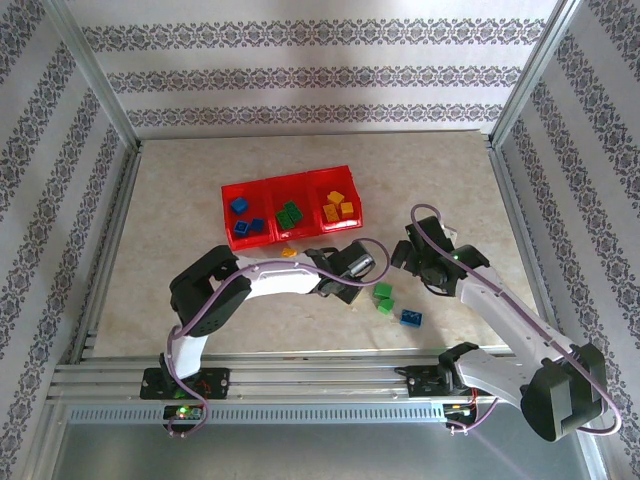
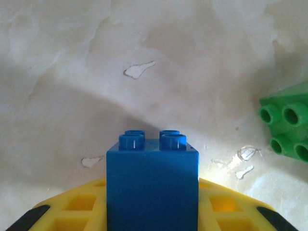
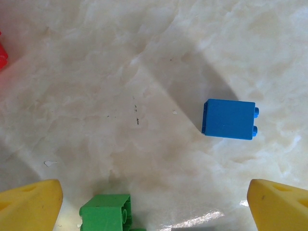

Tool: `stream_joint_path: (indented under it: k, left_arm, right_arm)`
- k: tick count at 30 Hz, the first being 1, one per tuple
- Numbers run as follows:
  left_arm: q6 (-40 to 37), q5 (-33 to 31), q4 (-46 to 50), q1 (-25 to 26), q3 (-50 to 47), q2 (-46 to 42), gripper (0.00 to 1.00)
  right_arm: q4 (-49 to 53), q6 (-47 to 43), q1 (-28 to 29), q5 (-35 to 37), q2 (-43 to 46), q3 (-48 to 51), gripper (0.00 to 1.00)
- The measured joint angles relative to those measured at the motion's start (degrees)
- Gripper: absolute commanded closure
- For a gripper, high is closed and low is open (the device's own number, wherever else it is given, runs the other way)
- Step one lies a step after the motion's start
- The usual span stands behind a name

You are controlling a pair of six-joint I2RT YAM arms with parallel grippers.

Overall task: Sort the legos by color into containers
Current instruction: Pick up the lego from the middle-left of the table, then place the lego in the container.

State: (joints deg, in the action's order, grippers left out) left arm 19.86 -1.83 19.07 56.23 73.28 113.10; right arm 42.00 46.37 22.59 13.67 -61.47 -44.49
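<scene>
My left gripper will rise from the table, swing over the tray's end container (image 1: 250, 213) and let go of the blue lego, because blue legos lie there.
In the left wrist view a blue lego (image 2: 151, 183) stands studs-forward between my yellow fingers (image 2: 72, 211), with my left gripper (image 2: 151, 219) shut on it just above the table. A green lego (image 2: 288, 127) lies to its right. From above, the left gripper (image 1: 345, 287) is in front of the red tray (image 1: 262, 239). The tray's containers hold blue legos (image 1: 240, 205), green legos (image 1: 290, 215) and yellow-orange legos (image 1: 337, 206). My right gripper (image 3: 154, 207) hangs open over bare table, between a blue lego (image 3: 229, 119) and a green lego (image 3: 106, 214).
Loose on the table are an orange lego (image 1: 289, 252) by the tray's front wall, green legos (image 1: 383, 296) and a blue lego (image 1: 411, 318) near the right arm. A red tray corner (image 3: 2, 54) shows at the right wrist view's left edge.
</scene>
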Motion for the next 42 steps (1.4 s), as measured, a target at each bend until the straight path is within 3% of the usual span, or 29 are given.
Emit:
stream_joint_path:
  k: [12,25,35,42]
  left_arm:
    - [1.57,-5.18,-0.07,-3.50,-4.13,-10.43,0.76]
    - [1.38,-12.17,0.39,-20.20,-8.98,-25.05,0.76]
    - [0.92,-12.74,1.07,-32.15,-8.87,-25.18,0.75]
    - [0.94,-9.88,1.14,-36.89,-5.57,-18.64,0.75]
  right_arm:
    - [-0.20,0.00,-0.37,0.00,-0.09,0.00,0.02]
    - [-0.20,0.00,-0.74,0.02,-0.26,0.00,0.02]
    - [-0.22,0.11,-0.74,0.02,-0.39,0.02,0.02]
    - [-0.20,0.26,-0.74,0.04,-0.57,0.79,0.02]
